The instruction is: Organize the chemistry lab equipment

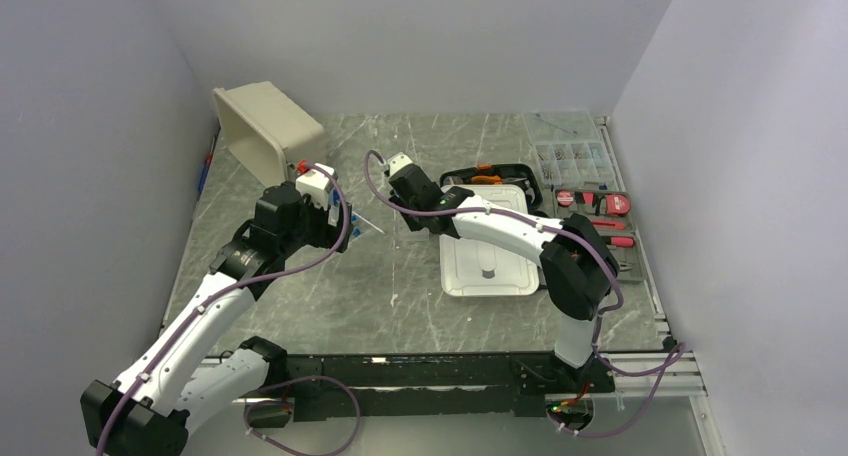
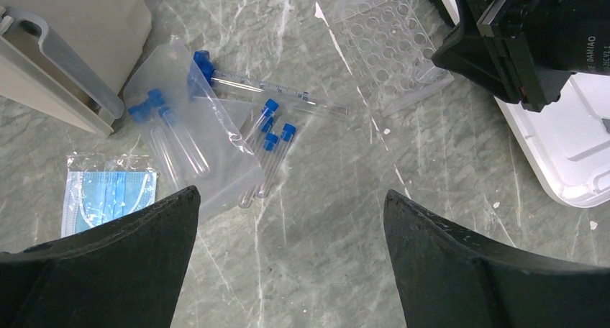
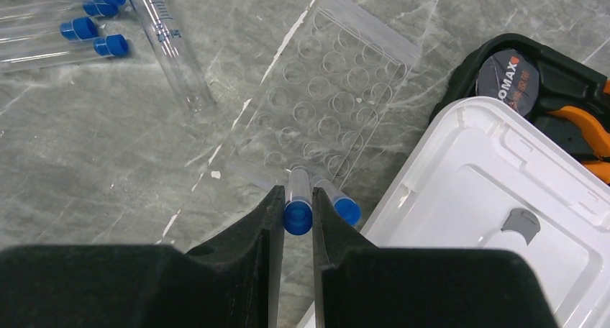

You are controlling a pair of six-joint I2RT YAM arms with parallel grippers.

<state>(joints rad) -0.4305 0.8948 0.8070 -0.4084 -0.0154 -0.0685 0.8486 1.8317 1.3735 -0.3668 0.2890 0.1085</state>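
Note:
My right gripper moves down next to sink and release the clear tube, as its lower end points to the near-row hole (image 3: 298, 171) beside the standing tube.
My right gripper (image 3: 296, 193) is shut on a clear tube with a blue cap (image 3: 298, 216), held at the near edge of the flat clear perforated rack (image 3: 324, 98). A second blue-capped tube (image 3: 344, 208) stands in the rack right beside it. My left gripper (image 2: 291, 193) is open and empty above bare table. Beyond it lie several loose blue-capped tubes (image 2: 272, 137), a clear bag (image 2: 216, 170) with more tubes, and a graduated clear tube (image 2: 266, 89). A light-blue packet (image 2: 108, 193) lies at the left. The rack also shows in the left wrist view (image 2: 392, 51).
A beige bin (image 1: 265, 131) lies tipped at the back left. A white tray (image 1: 490, 261) sits right of the rack, with the black tool case (image 1: 490, 176) behind it and a clear parts box (image 1: 572, 156) at the back right.

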